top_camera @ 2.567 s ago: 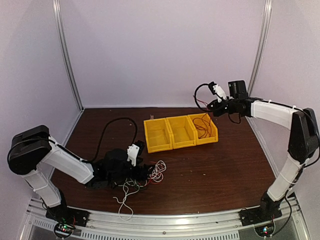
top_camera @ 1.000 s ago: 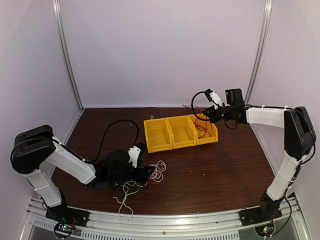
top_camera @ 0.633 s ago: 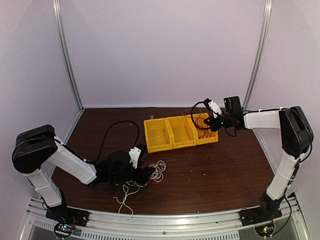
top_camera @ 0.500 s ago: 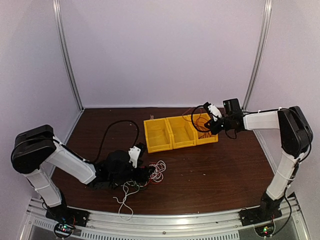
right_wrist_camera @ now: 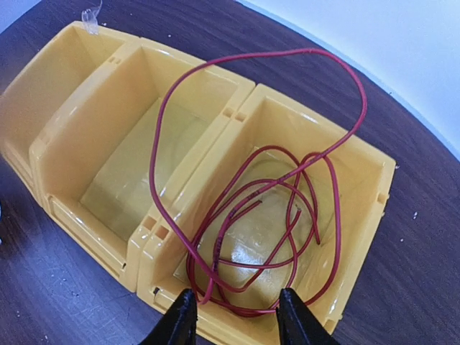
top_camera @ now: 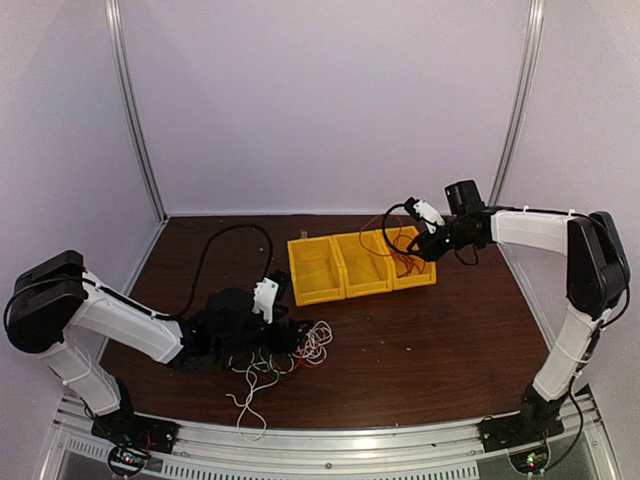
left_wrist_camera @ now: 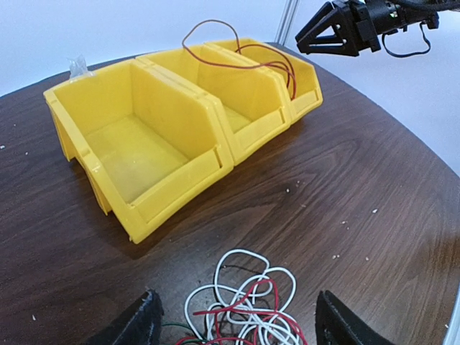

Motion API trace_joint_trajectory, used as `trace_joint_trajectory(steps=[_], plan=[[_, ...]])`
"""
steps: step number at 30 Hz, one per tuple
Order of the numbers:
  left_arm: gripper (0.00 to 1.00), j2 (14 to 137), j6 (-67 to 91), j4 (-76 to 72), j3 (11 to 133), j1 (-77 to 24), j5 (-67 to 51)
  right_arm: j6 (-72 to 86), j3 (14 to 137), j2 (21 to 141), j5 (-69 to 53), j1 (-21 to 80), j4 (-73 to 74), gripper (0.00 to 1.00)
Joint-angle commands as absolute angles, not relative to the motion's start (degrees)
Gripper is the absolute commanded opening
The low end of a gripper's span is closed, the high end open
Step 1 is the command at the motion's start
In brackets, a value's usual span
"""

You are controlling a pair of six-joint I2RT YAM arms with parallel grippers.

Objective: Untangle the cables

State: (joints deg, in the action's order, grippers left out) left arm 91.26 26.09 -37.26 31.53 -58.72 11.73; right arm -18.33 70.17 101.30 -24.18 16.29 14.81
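Observation:
I should next move my right gripper to the left in the top view and close it there, because the red loop (top_camera: 362,238) (right_wrist_camera: 153,164) strays over the middle bin on that side of my right gripper.
A tangle of white, red and dark green cables (top_camera: 290,355) lies on the dark table in front of the left arm. My left gripper (top_camera: 288,338) is low over it and open, and the white and red loops (left_wrist_camera: 248,309) lie between the two fingertips. Neither finger touches them. One red cable (right_wrist_camera: 152,166) lies coiled in the right-hand yellow bin (right_wrist_camera: 359,154), with one loop arching over the divider above the middle bin. My right gripper (right_wrist_camera: 236,316) hovers over that bin's near rim, open and holding nothing. The top view shows it at the bin (top_camera: 420,240).
Three yellow bins (top_camera: 345,290) stand side by side at the table's middle back. The left bin (left_wrist_camera: 215,154) holds nothing, and only the red loop hangs above the middle one. A thick black robot cable (top_camera: 215,250) arcs behind the left arm. Walls close the back and sides.
My right gripper went from shut to open and let go of the red cable, which now rests in the right bin. The left arm shifted slightly over the tangle.

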Motion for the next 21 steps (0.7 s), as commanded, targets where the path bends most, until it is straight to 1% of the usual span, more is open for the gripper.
trace_joint_trajectory(steps=[1, 5, 10, 16, 21], plan=[[0.75, 88.9, 25.0, -37.0, 33.2, -59.1, 12.1, -21.3, 75.6, 99.6, -22.2, 18.5, 20.5, 0.41], [0.75, 88.7, 25.2, -36.2, 33.8, -59.1, 11.7, -20.4, 80.3, 103.3, -19.6, 22.0, 18.2, 0.39], [0.74, 87.7, 25.9, -34.4, 34.1, -59.4, 11.8, -17.2, 91.8, 113.1, -17.2, 26.1, 21.2, 0.35], [0.75, 85.7, 26.3, -33.2, 33.1, -59.6, 13.2, -15.4, 101.1, 122.5, -14.0, 28.5, 24.4, 0.35], [0.74, 85.7, 26.6, -33.0, 33.0, -59.6, 13.3, -13.6, 103.7, 125.8, -13.0, 28.5, 25.4, 0.37]])
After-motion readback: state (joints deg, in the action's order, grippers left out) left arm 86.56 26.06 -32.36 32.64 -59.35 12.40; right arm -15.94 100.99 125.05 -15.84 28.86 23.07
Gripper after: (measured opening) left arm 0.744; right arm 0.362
